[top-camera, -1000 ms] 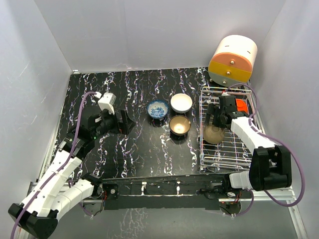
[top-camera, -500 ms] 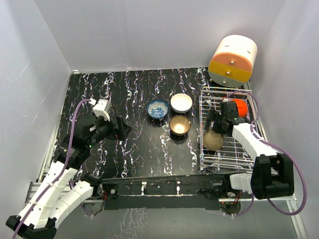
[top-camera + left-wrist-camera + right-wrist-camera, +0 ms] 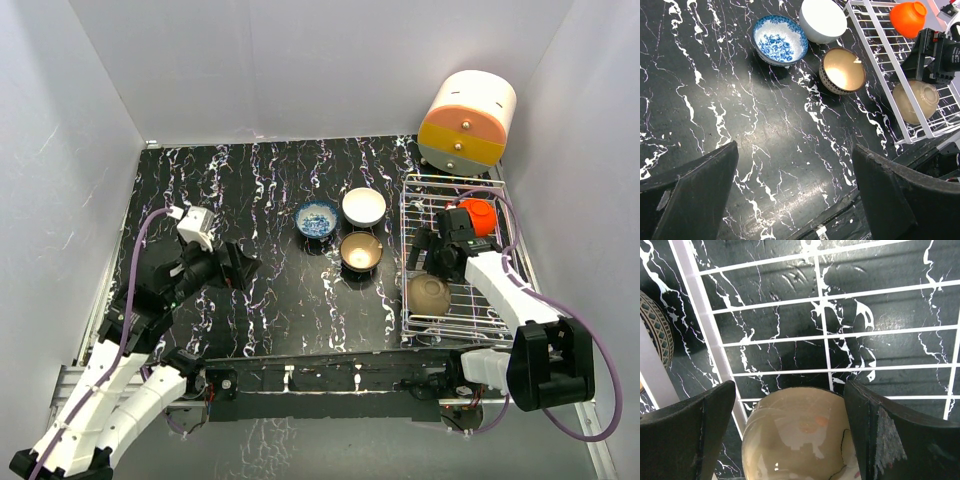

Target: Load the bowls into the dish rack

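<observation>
My right gripper goes left in the top view, down onto the blue-and-white bowl's rim [image 3: 301, 230] farthest from the rack [image 3: 490, 300] next, since the bowl stands outside.
The silver wire dish rack [image 3: 490, 300] stands at the right. A red bowl [image 3: 477, 215] and a tan bowl [image 3: 428, 293] lie upside down in it. My right gripper [image 3: 428, 258] hovers open just behind the tan bowl. In the right wrist view the tan bowl [image 3: 800, 435] sits low between the spread fingers of that gripper [image 3: 789, 390], untouched. The blue-and-white bowl [image 3: 317, 218], the white bowl [image 3: 363, 207] and the tan-gold bowl [image 3: 360, 251] stand on the table left of the rack. My left gripper [image 3: 240, 265] is open and empty, well left of them.
An orange-and-cream drum-shaped box [image 3: 466, 120] stands behind the rack. White walls close in the black marbled table [image 3: 270, 300]. The left wrist view shows the three table bowls ahead, the blue one [image 3: 780, 40] nearest, and the rack's side wire [image 3: 875, 50] at the right.
The tan bowl has moved toward the rack's near edge and now lies free of the right gripper. The left arm has drawn back toward the near left.
</observation>
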Tool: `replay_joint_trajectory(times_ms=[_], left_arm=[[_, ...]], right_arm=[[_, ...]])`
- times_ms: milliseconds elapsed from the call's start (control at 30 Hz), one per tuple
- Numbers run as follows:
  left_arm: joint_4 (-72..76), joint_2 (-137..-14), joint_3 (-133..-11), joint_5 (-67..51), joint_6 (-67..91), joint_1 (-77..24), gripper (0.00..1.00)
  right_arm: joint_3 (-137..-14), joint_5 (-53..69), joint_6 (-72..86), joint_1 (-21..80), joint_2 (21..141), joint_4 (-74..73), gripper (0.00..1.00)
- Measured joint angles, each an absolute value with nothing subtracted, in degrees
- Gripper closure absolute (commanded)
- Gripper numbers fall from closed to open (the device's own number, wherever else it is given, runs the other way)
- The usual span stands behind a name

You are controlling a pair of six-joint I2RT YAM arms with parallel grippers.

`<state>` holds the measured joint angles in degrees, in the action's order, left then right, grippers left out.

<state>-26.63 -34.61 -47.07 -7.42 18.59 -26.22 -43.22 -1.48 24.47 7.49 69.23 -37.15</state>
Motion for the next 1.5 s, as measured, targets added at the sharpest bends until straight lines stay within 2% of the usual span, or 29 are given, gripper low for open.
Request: replay_joint_trajectory(times_ms=[600, 933, 1167, 1500], left_arm=[[-28.86, -30.46, -45.95, -6.55, 18.00, -26.22, 0.03], [-28.82, -32.88, -46.37, -6.50, 18.00, -26.22, 0.03], [-29.12, -36.16, -48.56, -5.43, 17.89, -26.22, 0.03], [-30.59, -38.06, -55.81, 0.19, 19.33, -26.22, 0.03]], right_arm=[[-44.71, -5.19, 28.95, 12.78, 67.31, -42.26, 0.04], [-54.85, -10.87, 27.00, 13.02, 62.00, -43.48, 0.02], [-61.56, -8.73, 24.08, 13.87, 63.44, -41.85, 0.05], [-74.63, -10.61, 21.65, 30.92, 78.41, -38.76, 0.07]])
